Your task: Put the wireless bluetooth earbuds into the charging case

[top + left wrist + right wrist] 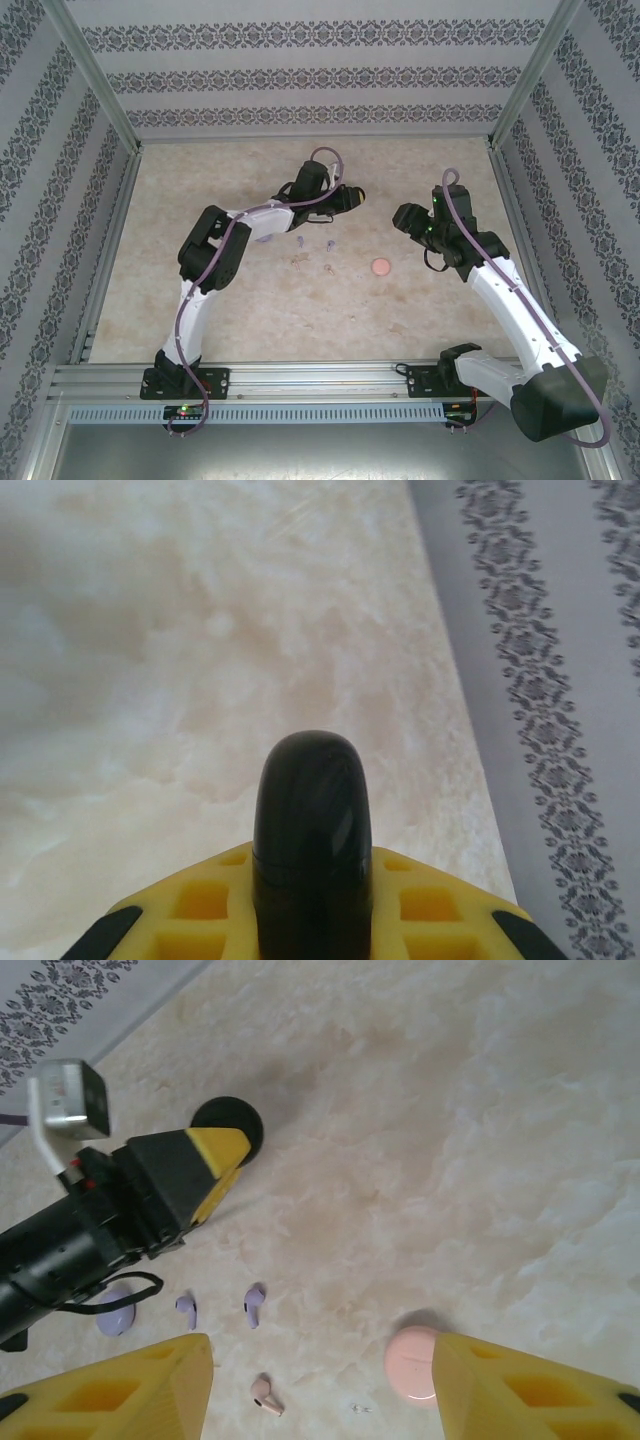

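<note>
The robot should next lower the round black charging case in its left gripper to the table below it and let go of it there.
My left gripper hovers over the middle of the table, shut on a round black charging case that stands on edge between its yellow fingers. In the right wrist view that same black case sticks out past the left gripper. My right gripper is open above the table with nothing between its fingers. Below it lie two lilac earbuds, one pale pink earbud and a closed pink case beside the right finger.
A lilac case lies partly under the left arm. In the top view the pink case sits between the two arms, with the loose earbuds to its left. Patterned walls and metal rails ring the table.
</note>
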### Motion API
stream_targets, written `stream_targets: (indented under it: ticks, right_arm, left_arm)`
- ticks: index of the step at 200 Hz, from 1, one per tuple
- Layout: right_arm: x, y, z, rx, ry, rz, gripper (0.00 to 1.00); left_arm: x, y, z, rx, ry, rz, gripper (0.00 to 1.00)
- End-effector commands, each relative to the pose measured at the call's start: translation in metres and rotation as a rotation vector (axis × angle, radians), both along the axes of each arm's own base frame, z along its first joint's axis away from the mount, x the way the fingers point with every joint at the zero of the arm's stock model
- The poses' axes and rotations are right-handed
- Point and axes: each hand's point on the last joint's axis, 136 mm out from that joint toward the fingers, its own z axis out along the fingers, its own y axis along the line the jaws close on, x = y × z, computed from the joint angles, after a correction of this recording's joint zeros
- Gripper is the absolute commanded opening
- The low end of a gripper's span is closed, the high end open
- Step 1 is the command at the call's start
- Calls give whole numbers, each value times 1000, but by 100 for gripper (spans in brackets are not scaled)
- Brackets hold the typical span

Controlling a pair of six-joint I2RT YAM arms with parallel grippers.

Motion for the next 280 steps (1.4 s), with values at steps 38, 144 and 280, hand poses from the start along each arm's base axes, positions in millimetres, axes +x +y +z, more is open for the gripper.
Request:
stream_targets:
  ticks: [38,144,280]
  right_arm:
    - [0,-1,-15,-18,34,5,63]
    - [-11,-6,-11,-97,48,19,74]
    - [-28,16,-120,-290,400,113,79]
  left_arm:
    - [7,3,-37,135,201,38,10]
    - [11,40,-59,313,307,72,47]
    - [-27,110,128,307,-190,211,53]
